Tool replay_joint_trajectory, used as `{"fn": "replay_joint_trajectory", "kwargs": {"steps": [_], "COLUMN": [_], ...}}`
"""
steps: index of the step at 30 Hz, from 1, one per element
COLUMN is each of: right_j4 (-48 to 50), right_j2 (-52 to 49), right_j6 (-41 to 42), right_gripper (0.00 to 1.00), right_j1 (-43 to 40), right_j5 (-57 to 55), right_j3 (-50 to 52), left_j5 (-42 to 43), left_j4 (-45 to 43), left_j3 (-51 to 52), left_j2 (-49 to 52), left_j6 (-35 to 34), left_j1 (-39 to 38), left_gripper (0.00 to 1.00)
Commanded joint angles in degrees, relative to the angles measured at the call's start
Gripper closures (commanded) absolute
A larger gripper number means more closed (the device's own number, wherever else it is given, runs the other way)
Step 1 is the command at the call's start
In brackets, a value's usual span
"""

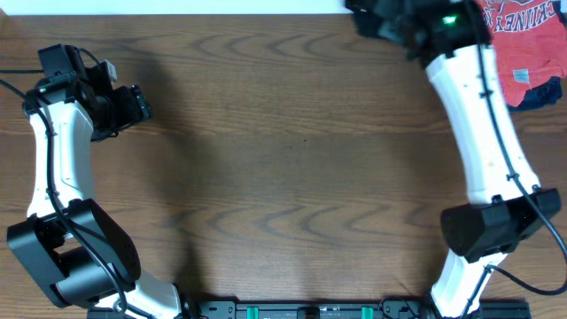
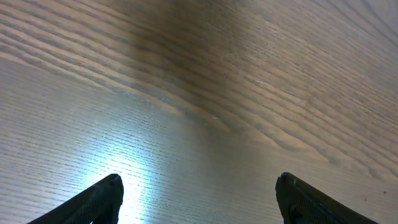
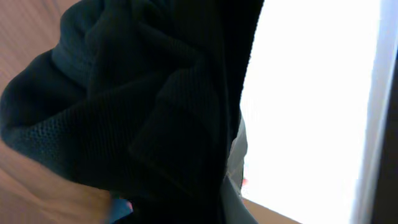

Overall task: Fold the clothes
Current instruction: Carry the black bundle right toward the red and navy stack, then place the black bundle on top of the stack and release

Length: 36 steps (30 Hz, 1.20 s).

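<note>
My right gripper will move over the red shirt (image 1: 524, 46), which lies to its right in the overhead view, and release the black garment where clothes already lie stacked.
The black garment (image 3: 143, 99) fills the right wrist view as a bunched mass of soft knit fabric right at the jaws. It covers the fingers of my right gripper (image 1: 376, 18), which reaches to the table's far edge at the top right in the overhead view. There the garment shows only as a dark shape around the gripper. No logo shows, but part of a pale label does at the jaws. My left gripper (image 2: 199, 193) is open and empty, its two fingertips wide apart just above bare wood. In the overhead view it hangs at the far left (image 1: 133, 102).
A red shirt with white lettering (image 1: 523, 35) lies at the far right corner, with a navy garment (image 1: 542, 93) under its near edge. The wooden table (image 1: 292, 177) stretches between the arms. A bright white area lies beyond the far edge.
</note>
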<state>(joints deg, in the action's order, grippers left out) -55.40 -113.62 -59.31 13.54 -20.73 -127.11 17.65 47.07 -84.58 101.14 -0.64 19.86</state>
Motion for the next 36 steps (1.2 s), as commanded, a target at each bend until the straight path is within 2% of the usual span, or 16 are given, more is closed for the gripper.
{"fn": "replay_joint_trajectory", "kwargs": {"steps": [1, 5, 11, 14, 23, 36], "right_j4": [2.2, 9.6, 13.3, 16.9, 25.6, 28.1], "right_j2": [0.8, 0.8, -0.9, -3.7, -9.5, -13.4], "right_j6": [-14.5, -16.1, -26.4, -28.6, -29.4, -30.7], "right_gripper": [0.99, 0.99, 0.99, 0.99, 0.99, 0.99], "right_j1": [-6.1, -14.3, -27.4, -32.3, -36.0, -38.1], "right_j5": [0.1, 8.0, 38.4, 45.0, 49.9, 49.7], "right_j3": [-0.6, -0.6, -0.6, -0.6, -0.6, -0.6], "left_j5": [-0.3, -0.3, -0.3, -0.3, -0.3, -0.3], "left_j4": [0.0, 0.0, 0.3, 0.7, 0.6, 0.0], "left_j3": [0.1, 0.1, 0.1, 0.1, 0.1, 0.1], "left_j2": [-1.4, -1.4, -1.4, -1.4, -1.2, -1.2], "left_j6": [-0.5, -0.5, -0.5, -0.5, -0.5, -0.5], "left_j1": [0.0, 0.0, 0.0, 0.0, 0.0, 0.0], "left_gripper": [0.2, 0.2, 0.2, 0.2, 0.2, 0.2]}}
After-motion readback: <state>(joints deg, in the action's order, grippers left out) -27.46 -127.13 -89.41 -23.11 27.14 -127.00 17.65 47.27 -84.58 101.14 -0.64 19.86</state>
